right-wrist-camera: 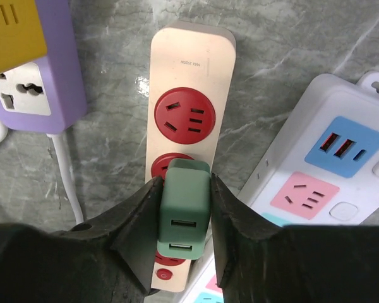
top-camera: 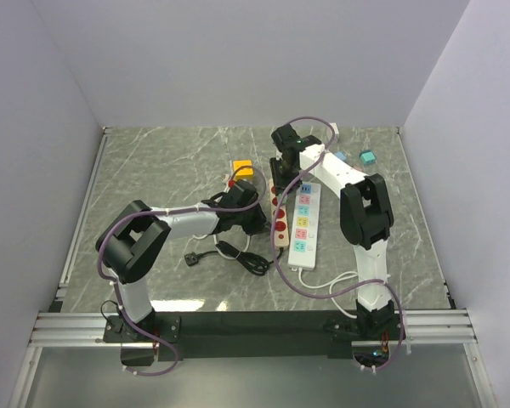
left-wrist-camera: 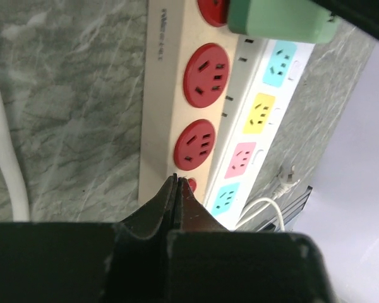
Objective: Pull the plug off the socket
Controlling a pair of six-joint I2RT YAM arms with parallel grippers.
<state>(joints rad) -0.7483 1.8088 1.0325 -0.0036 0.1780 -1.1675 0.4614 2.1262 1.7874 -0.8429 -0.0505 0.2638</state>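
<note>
Both fingers grip the plug, so my right gripper will lift, go right in the top view, lower and release it on the tabletop by the small blue item.
A green USB charger plug [right-wrist-camera: 184, 208] stands over the second red socket of the beige power strip [right-wrist-camera: 191, 60]. My right gripper [right-wrist-camera: 184, 192] is shut on the plug, one finger on each side. I cannot tell whether its prongs are still seated. In the top view the right gripper [top-camera: 282, 176] is at the strip's far half. My left gripper [left-wrist-camera: 175, 181] is shut and empty, its tips pressed on the beige strip [left-wrist-camera: 161, 95] near its red switch end. In the top view the left gripper [top-camera: 260, 223] lies beside the strip [top-camera: 280, 240]. The plug [left-wrist-camera: 278, 19] shows at the top of the left wrist view.
A white power strip [top-camera: 305, 223] with coloured sockets lies right against the beige one. A purple adapter [right-wrist-camera: 35, 88] with a yellow block [top-camera: 241, 167] sits to the left. A black cable [top-camera: 242, 256] coils near the left arm. Small teal items [top-camera: 366, 157] lie far right.
</note>
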